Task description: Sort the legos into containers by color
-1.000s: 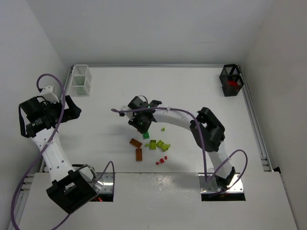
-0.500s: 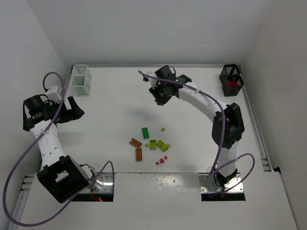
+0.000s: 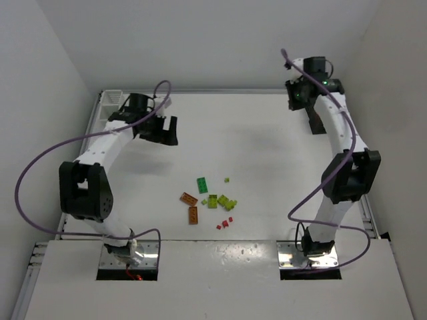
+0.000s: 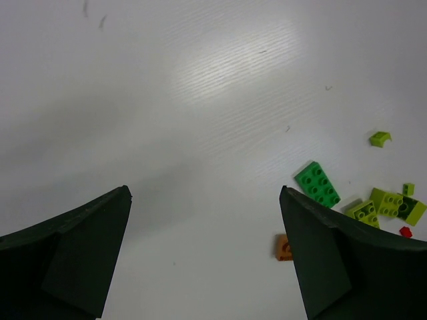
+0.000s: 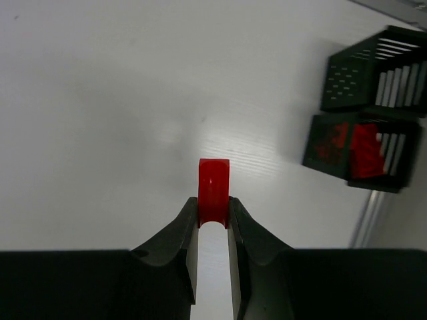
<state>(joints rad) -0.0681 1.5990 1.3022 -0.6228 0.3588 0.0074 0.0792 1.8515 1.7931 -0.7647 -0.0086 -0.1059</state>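
The black container's near section (image 3: 317,122) (image 5: 375,153) with red pieces is to the right in the top view, so my right gripper should move over it next, then open.
My right gripper (image 5: 213,208) is shut on a small red lego (image 5: 213,183), held above the bare table. It hangs near the back right corner (image 3: 300,93), just left of the black container (image 5: 363,143), which has red pieces inside. The other legos lie in a loose group at mid-table: a green one (image 3: 202,185), two orange ones (image 3: 189,198), lime ones (image 3: 221,201) and small red ones (image 3: 223,225). My left gripper (image 4: 205,193) is open and empty, over the table at the back left (image 3: 162,128). The white container (image 3: 105,107) is partly hidden behind the left arm.
A raised rail (image 3: 357,180) runs along the table's right edge, and walls close in the back and sides. The left wrist view catches the green lego (image 4: 318,184), lime pieces (image 4: 387,203) and an orange piece (image 4: 283,247) beside its right finger.
My right arm has swung from the pile at mid-table to the back right corner, carrying the red lego. My left arm has swung from the far left to beside the white container.
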